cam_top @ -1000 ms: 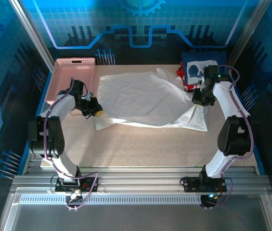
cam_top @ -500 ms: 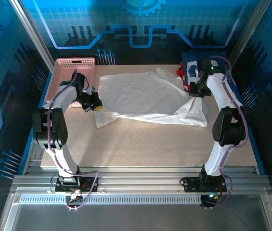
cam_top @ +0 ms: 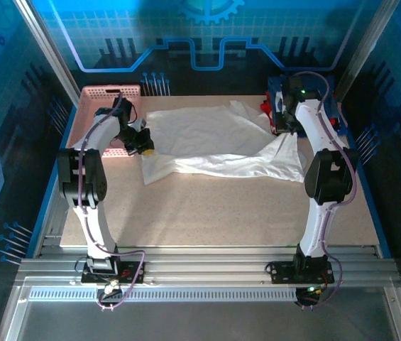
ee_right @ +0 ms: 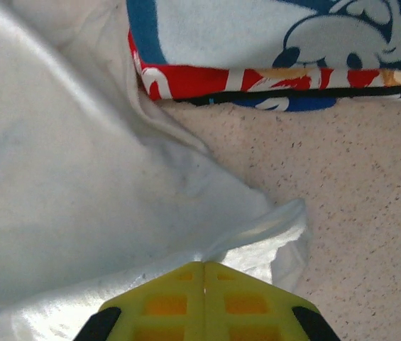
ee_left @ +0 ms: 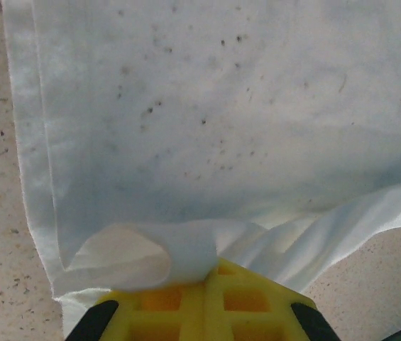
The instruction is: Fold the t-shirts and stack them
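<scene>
The curl of cloth is raised, so I need to lower my left gripper toward the flat cloth (cam_top: 157, 145) (ee_left: 125, 202) beside the t-shirt's hem, which is below and outward of it, and let go of the t-shirt's edge.
A white t-shirt (cam_top: 211, 145) lies spread across the far middle of the table, its near part doubled over toward the back. My left gripper (cam_top: 143, 144) is shut on the shirt's left edge (ee_left: 143, 256), a curl of cloth pinched at the yellow fingertips (ee_left: 211, 273). My right gripper (cam_top: 283, 128) is shut on the shirt's right edge (ee_right: 243, 234), the cloth drawn into a ridge at the tips. A folded stack, navy shirt with white cartoon print (ee_right: 271, 32) on top of red (ee_right: 207, 79) and blue ones, sits at the back right (cam_top: 279, 99).
A pink lattice basket (cam_top: 101, 114) stands at the back left, close beside my left arm. Bare speckled tabletop (cam_top: 214, 213) stretches from the shirt to the near edge. Blue enclosure walls surround the table.
Both grippers have carried the shirt's near edge toward the back of the table, folding it over itself. The right gripper now sits beside the folded stack, the left beside the basket.
</scene>
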`<action>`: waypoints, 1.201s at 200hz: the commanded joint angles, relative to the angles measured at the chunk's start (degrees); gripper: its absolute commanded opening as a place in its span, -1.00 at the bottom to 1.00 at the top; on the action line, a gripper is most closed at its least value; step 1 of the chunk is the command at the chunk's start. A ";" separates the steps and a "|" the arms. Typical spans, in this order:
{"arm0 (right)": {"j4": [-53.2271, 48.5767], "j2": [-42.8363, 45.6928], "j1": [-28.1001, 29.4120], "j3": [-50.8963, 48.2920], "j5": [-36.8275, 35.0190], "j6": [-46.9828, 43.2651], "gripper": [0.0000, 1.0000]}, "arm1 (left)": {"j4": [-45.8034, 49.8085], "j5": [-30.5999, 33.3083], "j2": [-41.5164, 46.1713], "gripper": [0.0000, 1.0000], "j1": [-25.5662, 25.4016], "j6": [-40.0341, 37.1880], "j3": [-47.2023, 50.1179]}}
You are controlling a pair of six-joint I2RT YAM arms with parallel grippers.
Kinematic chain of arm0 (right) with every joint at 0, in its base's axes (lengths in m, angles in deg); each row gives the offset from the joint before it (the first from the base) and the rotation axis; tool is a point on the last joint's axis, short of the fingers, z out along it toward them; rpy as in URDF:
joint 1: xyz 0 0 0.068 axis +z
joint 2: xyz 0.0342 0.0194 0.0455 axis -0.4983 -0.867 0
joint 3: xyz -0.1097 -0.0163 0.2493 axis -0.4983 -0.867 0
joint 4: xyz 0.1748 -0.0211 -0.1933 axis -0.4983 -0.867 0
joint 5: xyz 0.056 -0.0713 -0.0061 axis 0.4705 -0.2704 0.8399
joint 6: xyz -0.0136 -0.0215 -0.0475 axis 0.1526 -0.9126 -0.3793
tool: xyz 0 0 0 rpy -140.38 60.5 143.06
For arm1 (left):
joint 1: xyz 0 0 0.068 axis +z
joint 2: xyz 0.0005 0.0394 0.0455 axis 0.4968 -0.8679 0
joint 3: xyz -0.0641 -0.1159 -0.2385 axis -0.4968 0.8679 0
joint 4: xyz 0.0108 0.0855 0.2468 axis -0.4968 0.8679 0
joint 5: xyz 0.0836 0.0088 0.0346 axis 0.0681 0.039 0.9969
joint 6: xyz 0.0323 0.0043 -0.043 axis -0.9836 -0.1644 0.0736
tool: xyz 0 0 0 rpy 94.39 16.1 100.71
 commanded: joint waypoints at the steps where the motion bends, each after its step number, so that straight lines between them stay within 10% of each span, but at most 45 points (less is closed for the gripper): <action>1: -1.10 -2.74 1.08 3.10 -2.51 -1.47 -1.00 | 3.22 1.95 -2.66 -1.00 -0.60 -2.00 -3.62; 167: -2.26 -19.15 4.47 22.89 -5.42 -5.84 -1.00 | 4.16 4.68 -11.19 -1.00 -1.48 -2.84 -11.94; 191: -2.90 -20.63 4.78 24.97 -4.77 -3.96 -0.80 | 3.05 4.08 -10.65 -0.31 -1.47 -0.75 -11.76; 210: -1.86 -17.70 4.43 23.39 -2.45 -0.90 -0.15 | -0.11 2.11 -6.55 0.29 -1.48 2.94 -10.53; 240: 0.11 -5.87 3.41 13.03 4.72 0.55 0.26 | -5.32 -2.65 2.60 0.98 -1.47 11.29 -7.20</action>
